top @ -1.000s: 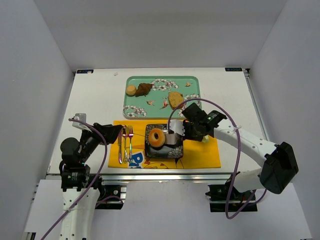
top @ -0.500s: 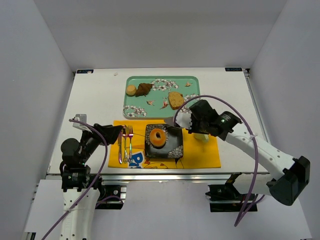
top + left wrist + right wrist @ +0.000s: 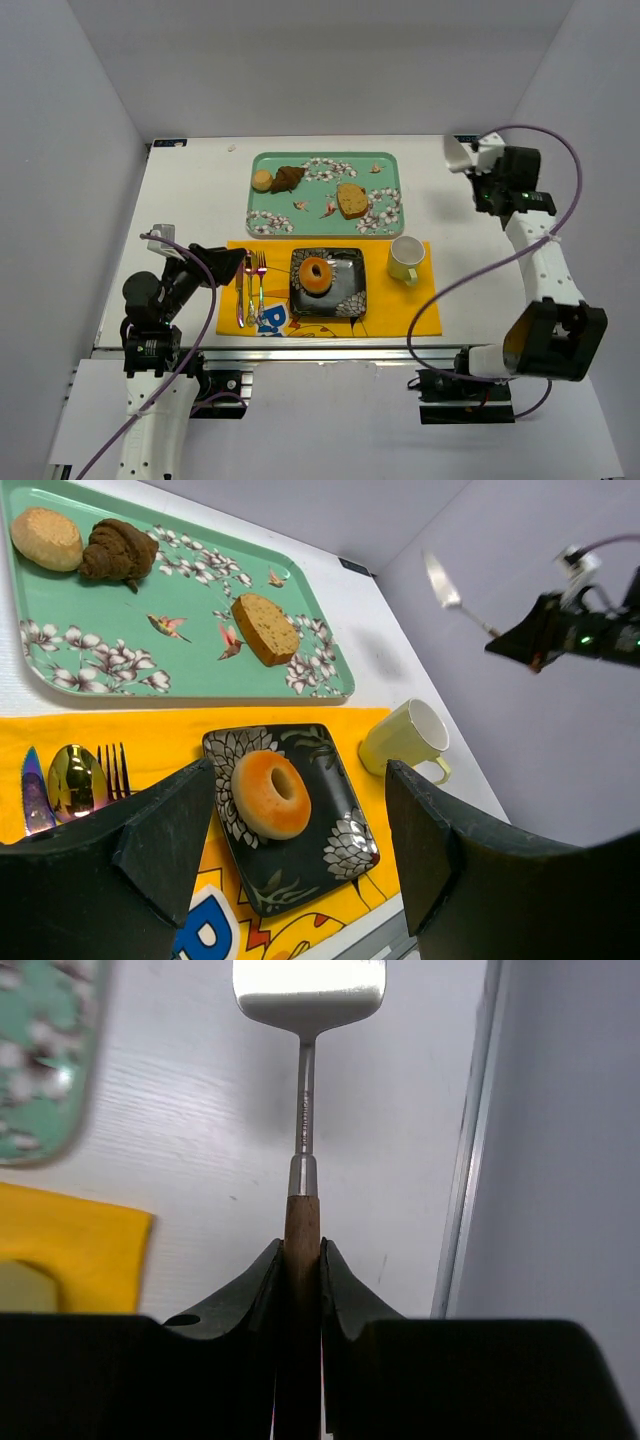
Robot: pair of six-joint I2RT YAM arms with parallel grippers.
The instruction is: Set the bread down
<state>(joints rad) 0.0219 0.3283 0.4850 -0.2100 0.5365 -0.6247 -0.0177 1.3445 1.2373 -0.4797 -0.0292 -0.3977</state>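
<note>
My right gripper brings the spatula (image 3: 303, 1215) down onto the bare tabletop (image 3: 240, 1210) beside the placemat and tray next. It releases the spatula's wooden handle there, since the bread lies on the plate.
The ring-shaped golden-orange bread (image 3: 315, 274) lies on a black flowered square plate (image 3: 345, 295) on the yellow placemat; it also shows in the left wrist view (image 3: 270, 793) on the plate (image 3: 320, 850). My right gripper (image 3: 488, 172) is raised at the far right, shut on the wooden handle of a metal spatula (image 3: 303, 1215) whose blade (image 3: 456, 153) points left. My left gripper (image 3: 225, 263) is open and empty, at the placemat's left edge, well left of the bread. In its own view (image 3: 300, 840) the jaws stand wide apart.
A green flowered tray (image 3: 385, 165) holds a pale bun (image 3: 261, 180), a dark croissant (image 3: 288, 178) and a tan bread slice (image 3: 350, 200). A pale yellow mug (image 3: 405, 258) stands right of the plate. A knife, spoon and fork (image 3: 250, 285) lie left of it.
My right arm has swung away from the plate with the spatula, up and to the far right corner. The bread stays on the plate. The left arm has not moved.
</note>
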